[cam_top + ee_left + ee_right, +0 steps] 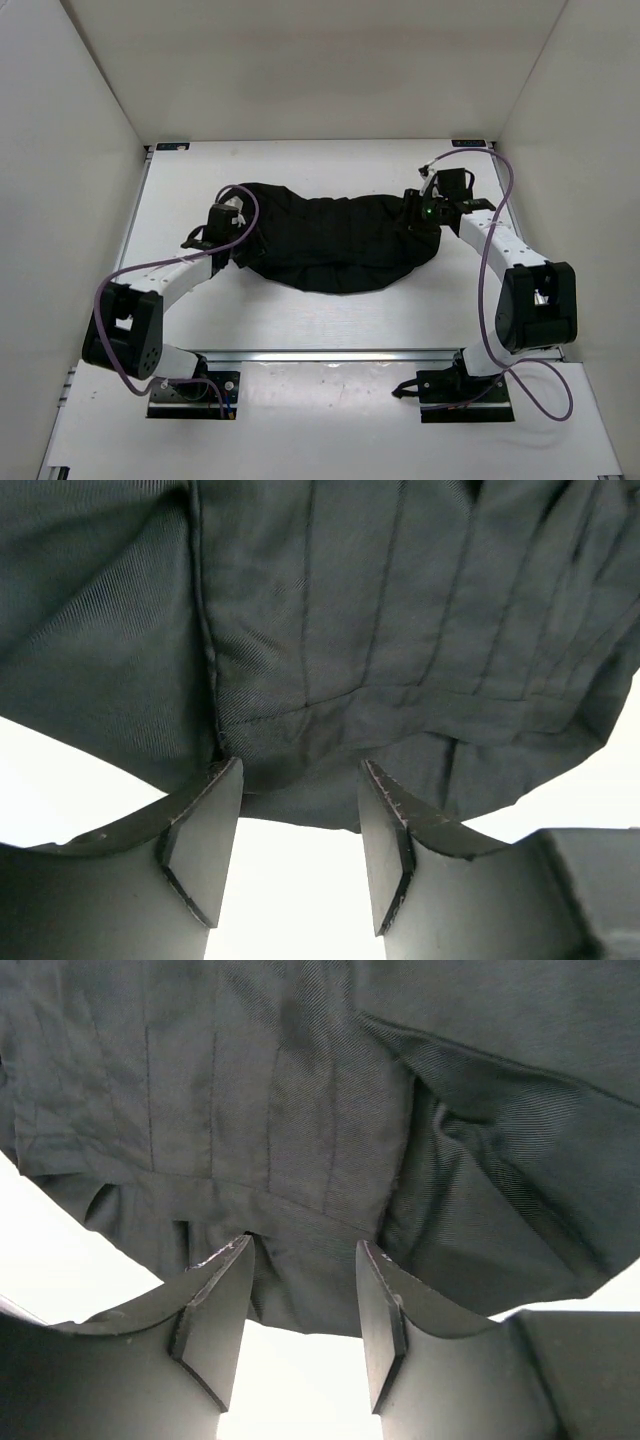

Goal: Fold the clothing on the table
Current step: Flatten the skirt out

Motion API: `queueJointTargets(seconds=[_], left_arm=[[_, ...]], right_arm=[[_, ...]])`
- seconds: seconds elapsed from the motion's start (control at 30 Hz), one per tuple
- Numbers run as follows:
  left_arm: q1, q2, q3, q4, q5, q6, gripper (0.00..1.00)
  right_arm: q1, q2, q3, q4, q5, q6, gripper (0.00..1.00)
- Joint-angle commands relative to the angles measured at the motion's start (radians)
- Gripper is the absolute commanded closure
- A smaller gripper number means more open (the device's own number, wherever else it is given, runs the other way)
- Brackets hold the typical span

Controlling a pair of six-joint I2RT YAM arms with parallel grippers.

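My right gripper moves down, open, onto the pleated panel's stitched hem corner next and closes there, as that corner lies just below its fingers.
The black pleated clothing lies folded in a curved band across the middle of the white table. My left gripper stands open at its left end. In the left wrist view the fingertips sit just over the stitched hem, with bare white table showing between the jaws. My right gripper is open at the garment's right end. In the right wrist view its fingertips rest just over the cloth's edge, and nothing is pinched between them.
White walls close in the table on the left, back and right. A metal rail runs across the near side in front of the two arm bases. Purple cables loop beside each arm.
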Motion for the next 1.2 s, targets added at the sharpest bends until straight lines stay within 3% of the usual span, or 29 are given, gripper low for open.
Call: queueJointTargets(seconds=[0.0, 0.67, 0.77, 0.87, 1.0, 1.17], left_arm=[[-0.026, 0.020, -0.013, 0.069, -0.033, -0.042, 0.40], [-0.032, 0.091, -0.061, 0.075, -0.088, -0.084, 0.43], [-0.018, 0.118, -0.078, 0.134, -0.055, -0.103, 0.59], [-0.009, 0.132, -0.096, 0.184, -0.011, -0.140, 0.97], [-0.023, 0.132, -0.090, 0.178, -0.018, -0.139, 1.00], [-0.024, 0.125, -0.101, 0.210, -0.010, -0.140, 1.00]], right_arm=[[0.009, 0.002, -0.017, 0.080, -0.003, 0.015, 0.58], [0.033, 0.041, -0.037, 0.075, 0.055, 0.007, 0.57], [0.040, 0.034, -0.043, 0.064, 0.064, 0.009, 0.56], [0.055, 0.037, -0.053, 0.067, 0.084, 0.012, 0.54], [0.081, 0.057, -0.093, 0.058, 0.149, 0.004, 0.52], [0.098, 0.082, -0.103, 0.058, 0.172, 0.010, 0.58]])
